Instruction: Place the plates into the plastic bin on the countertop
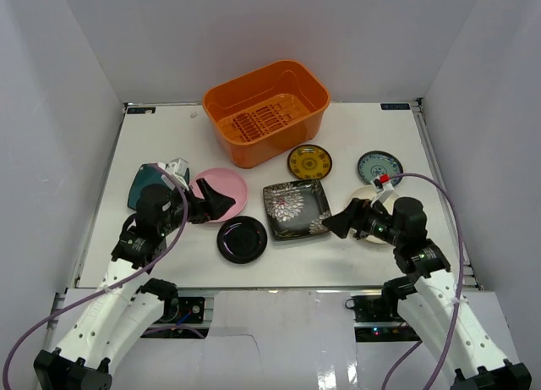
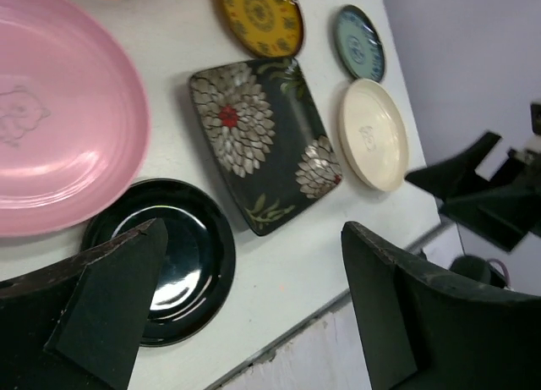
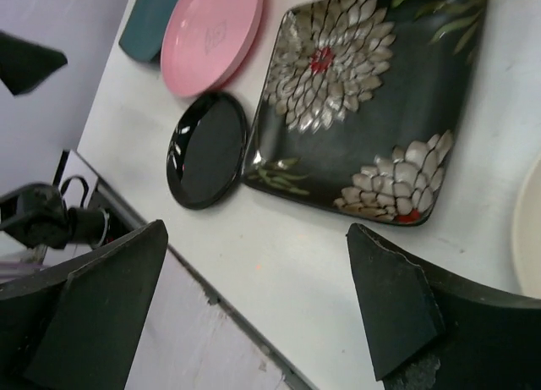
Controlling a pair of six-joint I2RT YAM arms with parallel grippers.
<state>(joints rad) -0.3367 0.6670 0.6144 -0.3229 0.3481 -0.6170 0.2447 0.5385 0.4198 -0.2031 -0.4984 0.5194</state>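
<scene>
The flowered plate's near corner (image 1: pixel 322 229) (image 3: pixel 418 212) on the cream plate's side lies below the open gripper fingers. So my right gripper lowers and tilts onto that corner next.
The empty orange plastic bin (image 1: pixel 266 111) stands at the back of the white countertop (image 1: pixel 161 140). In front lie the plates: pink (image 1: pixel 226 189), glossy black (image 1: pixel 242 239), square black flowered (image 1: pixel 296 208), yellow-patterned (image 1: pixel 309 162), teal-and-white (image 1: pixel 379 167), cream (image 1: pixel 363 193) partly under my right arm, and plain teal (image 1: pixel 142 187) under my left arm. My left gripper (image 1: pixel 215 200) is open and empty above the pink plate. My right gripper (image 1: pixel 338 218) is open and empty beside the flowered plate (image 3: pixel 372 102).
White walls close the table on three sides. The table's front edge (image 3: pixel 228 310) runs just below both grippers. The two grippers face each other across the flowered plate.
</scene>
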